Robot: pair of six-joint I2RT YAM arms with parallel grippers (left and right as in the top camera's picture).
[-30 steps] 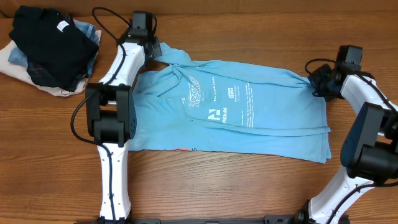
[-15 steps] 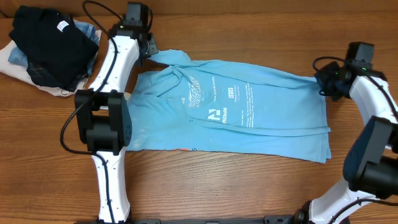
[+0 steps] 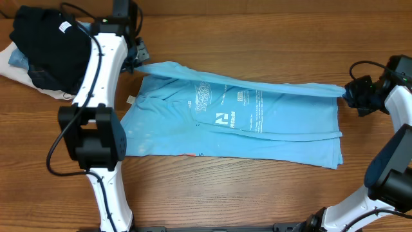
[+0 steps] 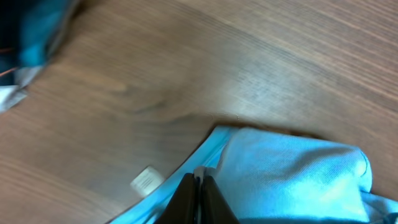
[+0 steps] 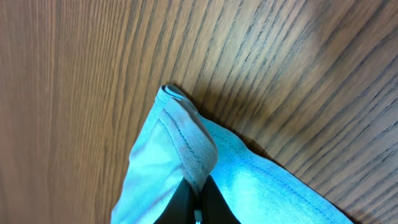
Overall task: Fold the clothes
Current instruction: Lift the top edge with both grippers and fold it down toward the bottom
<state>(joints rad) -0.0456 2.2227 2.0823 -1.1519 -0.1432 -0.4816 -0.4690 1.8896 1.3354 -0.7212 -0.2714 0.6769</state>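
Observation:
My left gripper will next move back and let go of the shirt's fold beside the white label (image 3: 131, 100) (image 4: 147, 180), which is back of the gripper. The shirt's far edge is tight between both grippers.
The clothes, a sky-blue shirt (image 3: 257, 122) with white lettering, lie spread across the wooden table. Its far edge is pulled taut in a straight line between my two grippers. My left gripper (image 3: 136, 61) is shut on the far-left corner of the shirt (image 4: 280, 168); in the left wrist view its black fingers (image 4: 186, 199) pinch the hem, beside a small white label (image 4: 147, 180). My right gripper (image 3: 353, 95) is shut on the far-right corner; in the right wrist view a bunched hem (image 5: 186, 143) sticks up from between the fingers (image 5: 214, 202).
A pile with a black garment (image 3: 48, 48) on top of denim and white fabric sits at the far left corner, close behind the left arm. Bare wood (image 3: 244, 193) runs along the table's front and far side.
Both grippers have moved outward, the left one to the left and the right one to the right. The shirt's far edge has been drawn from slack and rumpled into a tight straight line.

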